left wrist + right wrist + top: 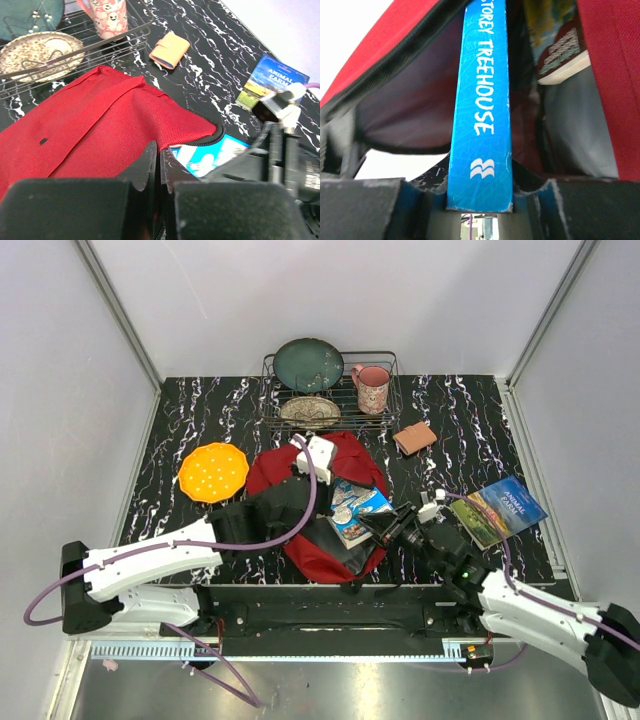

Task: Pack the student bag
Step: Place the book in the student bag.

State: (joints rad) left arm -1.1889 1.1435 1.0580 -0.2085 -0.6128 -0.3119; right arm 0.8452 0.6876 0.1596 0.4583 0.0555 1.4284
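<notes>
The blue book goes to the left in the top view next, pushed by my right gripper deeper under the bag's raised red flap. The book's near end still sticks out.
The red student bag (355, 458) lies in the middle of the table with its opening lifted. My left gripper (325, 475) is shut on the bag's zipper edge and holds the red flap (100, 125) up; its fingers (150, 165) pinch the fabric. My right gripper (388, 525) is shut on a blue book (355, 508) by its spine (482, 115), reading "Storey Treehouse". The book's far end is inside the bag's opening, under the red fabric (610, 75). The blue book also shows in the left wrist view (210, 155). Another book (560, 55) lies inside the bag.
A wire dish rack (385, 415) at the back holds a green plate (308, 362), a patterned plate (310, 410) and a pink mug (372, 388). An orange disc (213, 472) lies left. A tan wallet (414, 438) and an "Animal Farm" book (498, 510) lie right.
</notes>
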